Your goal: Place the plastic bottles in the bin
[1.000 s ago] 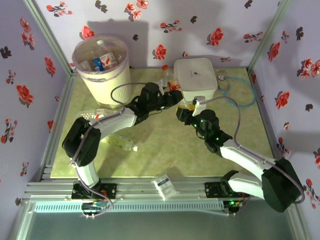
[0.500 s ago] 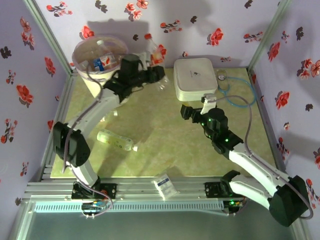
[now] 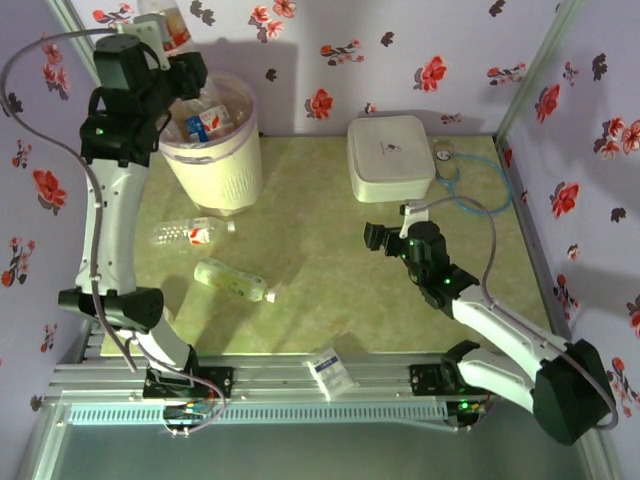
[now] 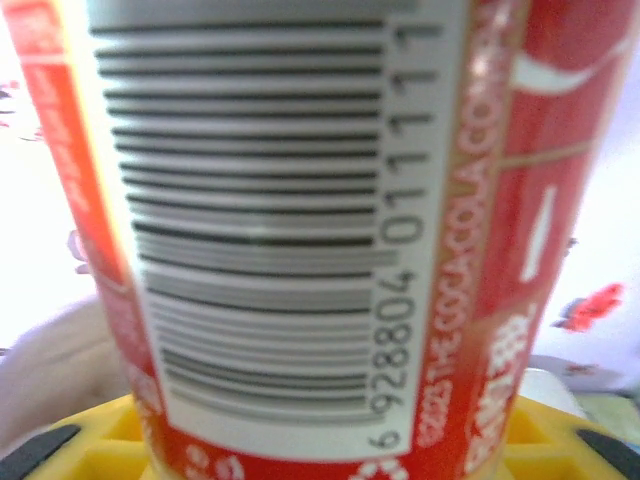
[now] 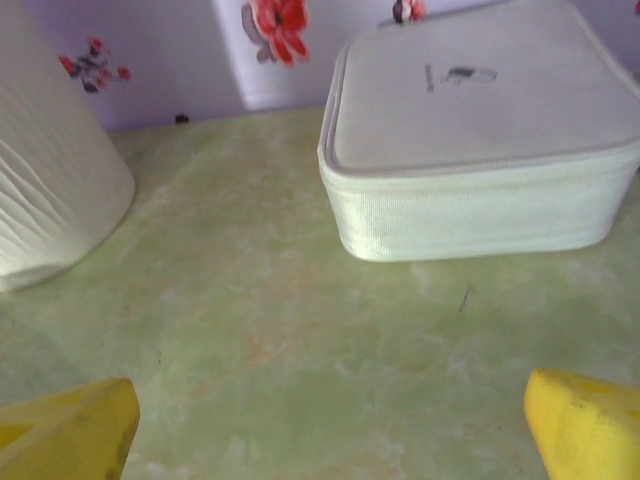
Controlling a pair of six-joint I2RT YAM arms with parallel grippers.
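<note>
The left gripper is raised, with the cream bin's opening [image 3: 222,112] beside and below it, so the robot should next carry the red-labelled bottle over that opening, lower it and let it go inside the bin.
My left gripper [image 3: 165,48] is raised high at the far left, just left of and above the bin [image 3: 212,150], and is shut on a plastic bottle [image 3: 172,24] with a red label. In the left wrist view that bottle's barcode label [image 4: 300,230] stands close up between the yellow fingers [image 4: 100,440]. The cream bin holds several bottles [image 3: 205,118]. On the table lie a clear red-labelled bottle [image 3: 186,232] and a greenish bottle [image 3: 232,279]. Over the table's middle right, my right gripper [image 3: 376,238] hangs open with nothing in it; its yellow fingertips [image 5: 70,430] stand wide apart.
A flat white rounded box [image 3: 390,157] sits at the back right, and in the right wrist view this box [image 5: 480,170] lies just ahead. A blue tube [image 3: 455,175] lies beside it. A small white-blue packet [image 3: 330,369] rests at the near edge.
The left arm has swung up and to the left with the bottle, from the table's middle to high beside the bin. The right gripper opened wide and drew back slightly.
</note>
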